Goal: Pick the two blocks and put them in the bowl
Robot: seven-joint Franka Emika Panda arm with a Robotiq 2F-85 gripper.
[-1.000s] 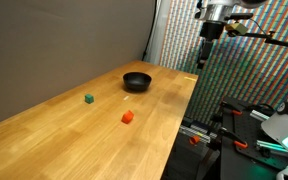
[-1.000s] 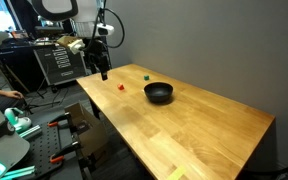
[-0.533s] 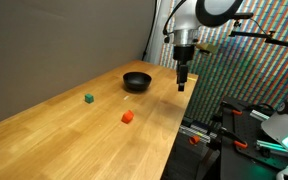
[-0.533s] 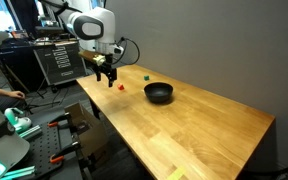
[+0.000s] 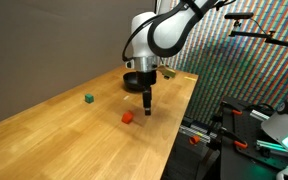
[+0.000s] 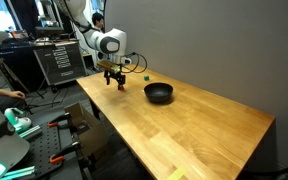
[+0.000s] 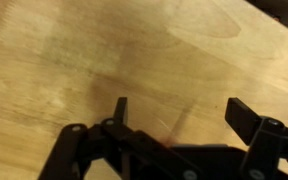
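Observation:
The orange-red cube (image 5: pixel 127 117) lies below my gripper on the side toward the grey wall, and bare wood is between my fingers. My gripper should move toward that wall and down over the cube next.
The orange-red cube (image 5: pixel 127 117) lies on the wooden table. My gripper (image 5: pixel 147 110) hangs low over the table just beside it, jaws open and empty. The green cube (image 5: pixel 89 98) lies further along the table, also seen in an exterior view (image 6: pixel 146 77). The black bowl (image 6: pixel 159 93) stands beyond the gripper (image 6: pixel 115 83); my arm hides most of it in an exterior view. In the wrist view the gripper (image 7: pixel 182 115) is open over bare wood, with nothing between the fingertips (image 7: pixel 121 108). I cannot make out the orange-red cube there.
The table's long edge (image 5: pixel 176 125) runs close beside the gripper, with equipment and cables on the floor (image 5: pixel 234 135) past it. A grey wall (image 5: pixel 54 45) backs the table. A rack of gear (image 6: pixel 54 62) stands behind the arm.
My gripper has come down from high beside the table's far end and moved in over the table, next to the orange-red cube. The cubes and bowl have not moved.

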